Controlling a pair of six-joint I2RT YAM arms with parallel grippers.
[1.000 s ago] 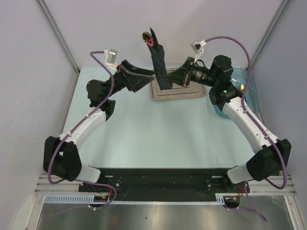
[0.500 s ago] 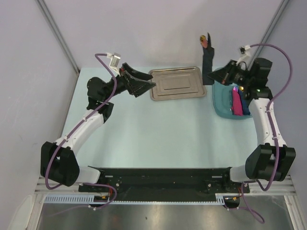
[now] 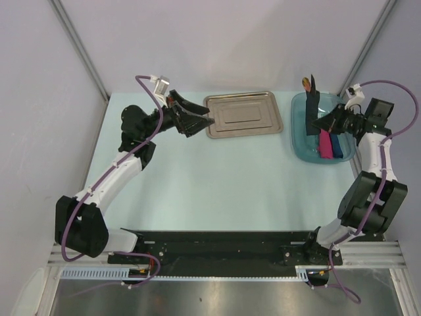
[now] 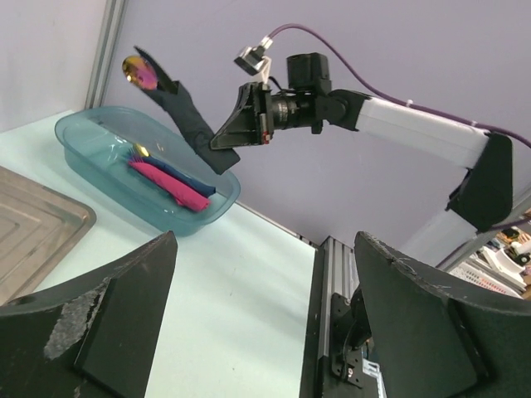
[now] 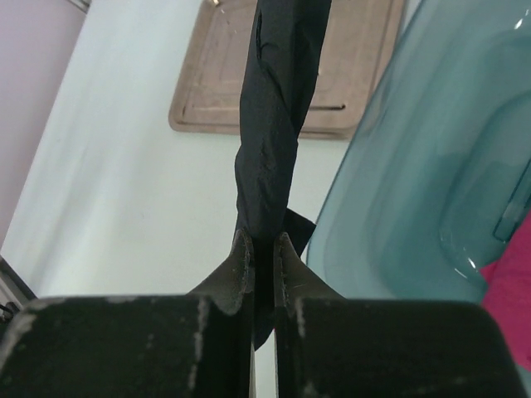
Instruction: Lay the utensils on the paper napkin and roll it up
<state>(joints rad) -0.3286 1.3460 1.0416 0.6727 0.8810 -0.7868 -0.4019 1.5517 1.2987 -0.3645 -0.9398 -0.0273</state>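
Observation:
I next need to lower the black roll into the teal bin with my right gripper, onto the bottom of the teal bin beside the pink roll point(image 3: 310, 144) point(image 5: 440, 228), and let it go, since that part is empty.
The paper napkin point(image 3: 310, 112) is a black roll wrapped round the utensils, held nearly upright over the left part of the teal bin point(image 3: 299, 146). A shiny orange-red utensil end point(image 3: 306, 83) pokes from its top; the rest of the utensils is hidden inside. My right gripper point(image 3: 323, 124) is shut on the roll's lower end, and the right wrist view shows the napkin point(image 5: 274, 124) pinched between the right gripper point(image 5: 264, 240) jaws. My left gripper point(image 3: 209, 117) stands open and holds nothing at the left edge of the steel tray point(image 3: 242, 115). The left wrist view shows the roll point(image 4: 187, 116) above the bin point(image 4: 91, 137).
A pink roll point(image 3: 325, 143) and a dark blue roll point(image 3: 337, 145) lie in the teal bin at the table's back right. The steel tray point(image 5: 357, 75) sits at the back middle, just left of the bin. Grey walls close in the table on three sides.
My right arm has swung right, carrying the black roll from over the steel tray to over the teal bin. My left gripper opened wider and came down slightly.

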